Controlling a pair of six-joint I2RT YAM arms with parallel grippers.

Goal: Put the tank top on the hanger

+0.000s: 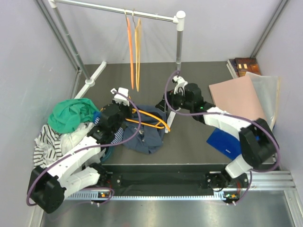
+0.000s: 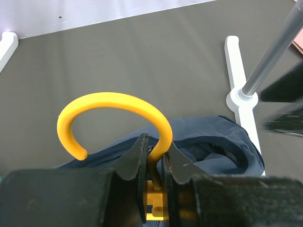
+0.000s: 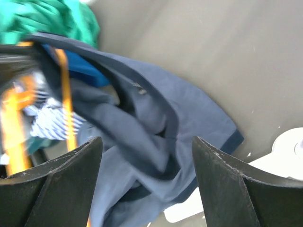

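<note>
The hanger's loose end is still bare, so my right gripper needs to go down next onto the tank top's hemmed fold (image 1: 162,116) (image 3: 165,171) beside the rack's white foot.
The navy tank top (image 1: 144,136) lies crumpled on the dark table between the arms. The amber hanger (image 1: 149,120) rests across it, partly inside the cloth. My left gripper (image 2: 157,158) is shut on the stem just below the hanger's hook (image 2: 113,99), with the tank top (image 2: 213,137) bunched behind it. In the top view that left gripper (image 1: 127,109) sits at the garment's left edge. My right gripper (image 1: 166,106) hovers over the right side of the cloth. Its jaws stand wide apart, right gripper (image 3: 147,142) empty above the tank top (image 3: 156,118). The hanger (image 3: 64,80) shows blurred at left.
A clothes rack (image 1: 180,42) stands at the back with two orange hangers (image 1: 135,52) on its bar. Its white foot (image 2: 236,71) lies near the cloth. A green garment (image 1: 71,113) and striped cloth (image 1: 47,139) pile up at left. A pink sheet (image 1: 236,97) and blue item (image 1: 225,142) lie at right.
</note>
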